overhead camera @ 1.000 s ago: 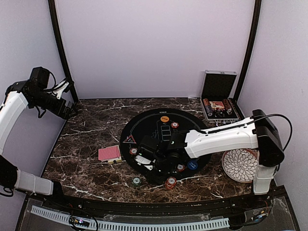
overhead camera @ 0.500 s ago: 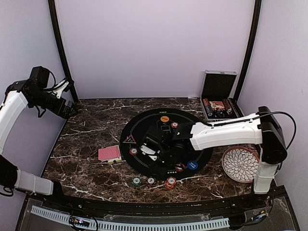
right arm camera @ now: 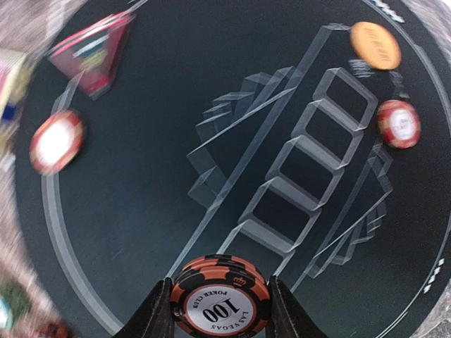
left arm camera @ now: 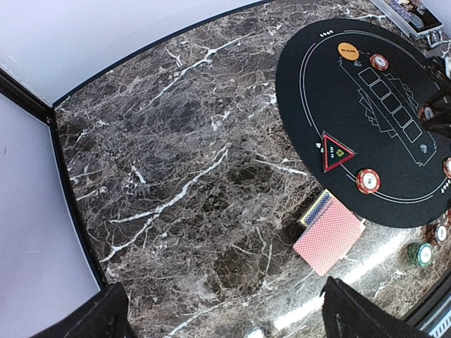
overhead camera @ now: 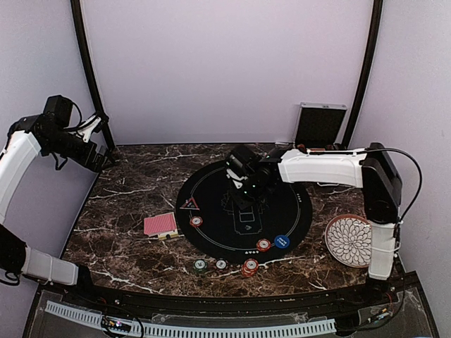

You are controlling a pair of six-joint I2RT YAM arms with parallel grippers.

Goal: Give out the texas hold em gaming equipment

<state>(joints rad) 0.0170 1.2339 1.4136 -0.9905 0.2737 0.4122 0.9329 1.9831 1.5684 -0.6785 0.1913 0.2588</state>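
I will move my right gripper outward and down onto the far card outlines by the orange button (right arm camera: 375, 45) next and release the chips, because those outlines are bare.
My right gripper (right arm camera: 220, 310) is shut on a small stack of orange-and-black poker chips (right arm camera: 220, 301), held above the black round mat (overhead camera: 211, 190). An orange button (right arm camera: 375, 45) and a red chip (right arm camera: 398, 123) lie beyond it on the mat. A triangular marker (overhead camera: 189, 204), a red chip (overhead camera: 196, 221), another red chip (overhead camera: 263, 245) and a blue button (overhead camera: 282, 241) lie on the mat too. Red-backed cards (overhead camera: 161, 224) sit left of the mat. My left gripper (left arm camera: 229, 320) is open, high over the back left corner.
A green chip (overhead camera: 200, 265), an orange-and-black chip (overhead camera: 221, 264) and a red chip stack (overhead camera: 249, 267) lie near the front edge. The silver case (overhead camera: 320, 127) stands open at the back right. A white patterned plate (overhead camera: 351, 241) sits at the right.
My right gripper has carried the chip stack from the mat's near left side up towards its back centre. The left arm has stayed still.
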